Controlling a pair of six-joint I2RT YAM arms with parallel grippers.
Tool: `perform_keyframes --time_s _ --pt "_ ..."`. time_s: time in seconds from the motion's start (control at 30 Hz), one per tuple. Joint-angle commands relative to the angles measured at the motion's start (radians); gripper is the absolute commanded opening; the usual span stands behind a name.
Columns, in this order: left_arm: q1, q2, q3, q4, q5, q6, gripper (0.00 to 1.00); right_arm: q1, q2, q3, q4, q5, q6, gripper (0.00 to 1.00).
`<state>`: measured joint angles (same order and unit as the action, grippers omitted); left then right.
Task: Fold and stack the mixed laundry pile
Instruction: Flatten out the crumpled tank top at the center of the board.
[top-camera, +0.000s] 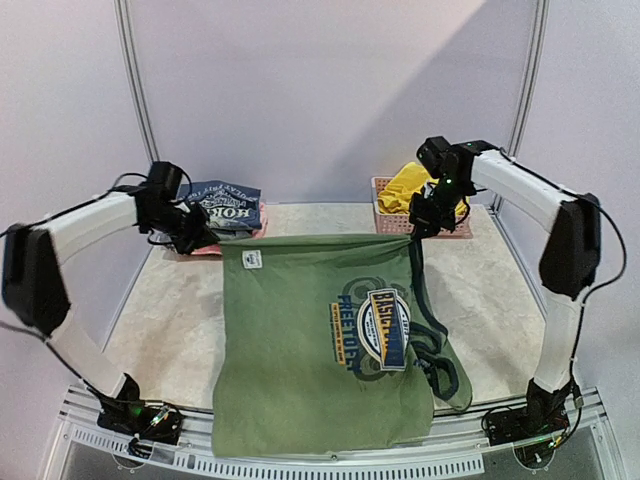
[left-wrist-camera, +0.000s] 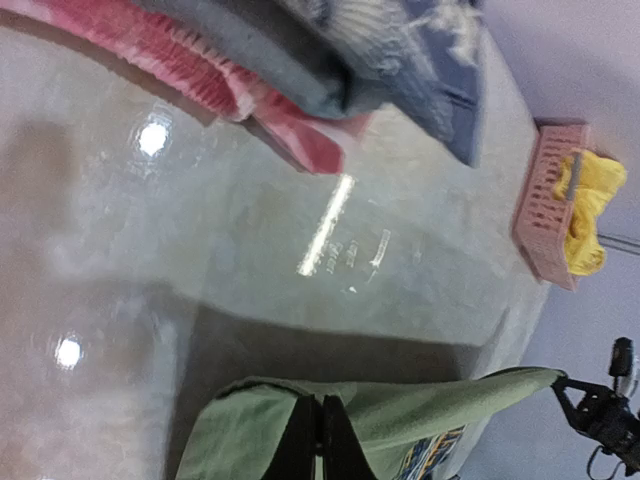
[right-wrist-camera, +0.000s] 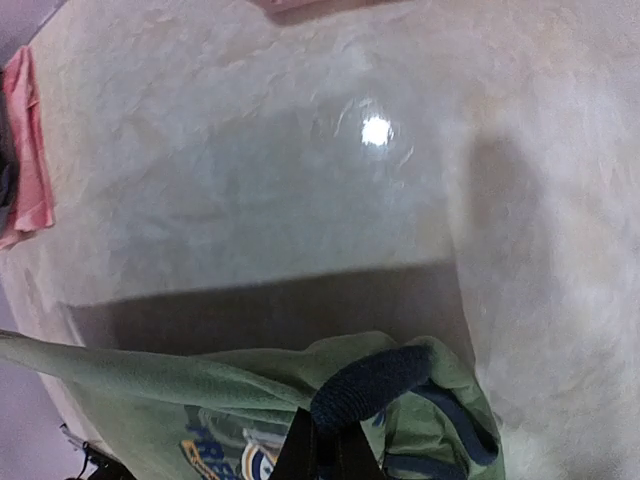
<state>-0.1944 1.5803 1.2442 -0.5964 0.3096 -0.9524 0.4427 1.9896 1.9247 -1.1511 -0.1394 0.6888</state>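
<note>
My right gripper moves down and outward to the tabletop before the pink basket (top-camera: 388, 222) next and releases, because the shirt (top-camera: 320, 340) overhangs the near edge of the tabletop.
The olive-green sleeveless shirt (top-camera: 320, 340) with a blue-yellow round logo hangs stretched between both grippers above the table, its lower part swung out in the air toward the near edge. My left gripper (top-camera: 213, 240) is shut on its top left corner, seen in the left wrist view (left-wrist-camera: 322, 425). My right gripper (top-camera: 413, 232) is shut on the top right corner at the dark trim (right-wrist-camera: 385, 385). The yellow shorts (top-camera: 420, 185) lie in the pink basket (top-camera: 388, 222) at the back right.
A folded dark blue printed garment (top-camera: 228, 205) lies on a pink cloth (top-camera: 205, 250) at the back left, close behind my left gripper. The pink basket also shows in the left wrist view (left-wrist-camera: 545, 200). Beige tabletop (top-camera: 170, 320) lies under the shirt.
</note>
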Motion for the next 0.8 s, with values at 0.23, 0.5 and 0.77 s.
perform_keyframes --time_s 0.23,0.5,0.77 --pt "0.001 0.436 0.308 0.061 -0.007 0.142 0.00 -0.039 0.363 0.265 0.063 -0.042 -0.116 0.00" --pt "-0.013 0.471 0.369 0.055 -0.042 0.142 0.00 -0.061 0.384 0.261 0.116 -0.064 -0.114 0.00" --pt "-0.014 0.477 0.415 0.061 -0.134 -0.006 0.00 -0.111 0.369 0.261 0.315 -0.172 0.066 0.05"
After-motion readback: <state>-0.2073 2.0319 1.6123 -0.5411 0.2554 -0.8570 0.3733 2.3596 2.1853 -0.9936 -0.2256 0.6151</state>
